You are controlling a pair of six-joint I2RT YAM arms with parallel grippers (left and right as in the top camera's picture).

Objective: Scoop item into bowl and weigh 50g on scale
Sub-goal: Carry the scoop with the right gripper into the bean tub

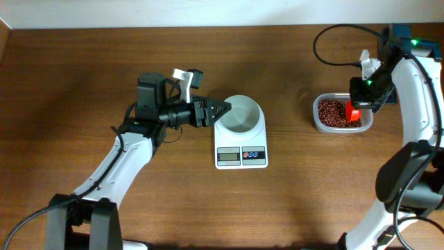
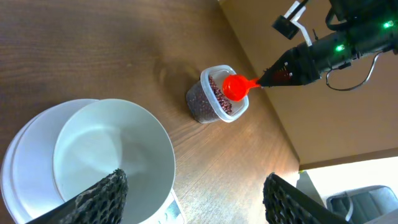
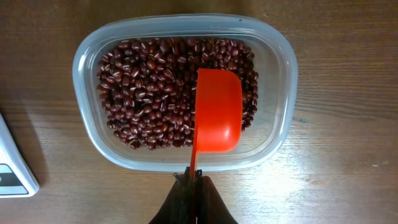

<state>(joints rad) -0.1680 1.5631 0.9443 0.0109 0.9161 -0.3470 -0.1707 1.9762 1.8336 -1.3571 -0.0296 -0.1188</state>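
Observation:
I need to lower my right gripper until the scoop's hanging cup rests on the beans, and then let go of the handle, because the beans are below the gripper, under that cup.
The reddish-brown beans [image 3: 149,93] lie in a clear plastic tub [image 3: 87,62], at the right in the overhead view [image 1: 340,114]. My right gripper [image 3: 194,180] is shut on the thin handle of a red scoop [image 3: 217,112], whose empty cup hangs over the beans; the scoop also shows overhead [image 1: 353,114]. The white bowl [image 1: 239,114] stands empty on the white scale [image 1: 241,156]. My left gripper [image 1: 220,109] is open and empty, its tips at the bowl's left rim [image 2: 168,149].
The scale's grey display [image 1: 228,155] and small buttons [image 1: 253,154] face the front edge. Black cables [image 1: 333,42] loop at the back right. The tub and scoop also show in the left wrist view [image 2: 217,93].

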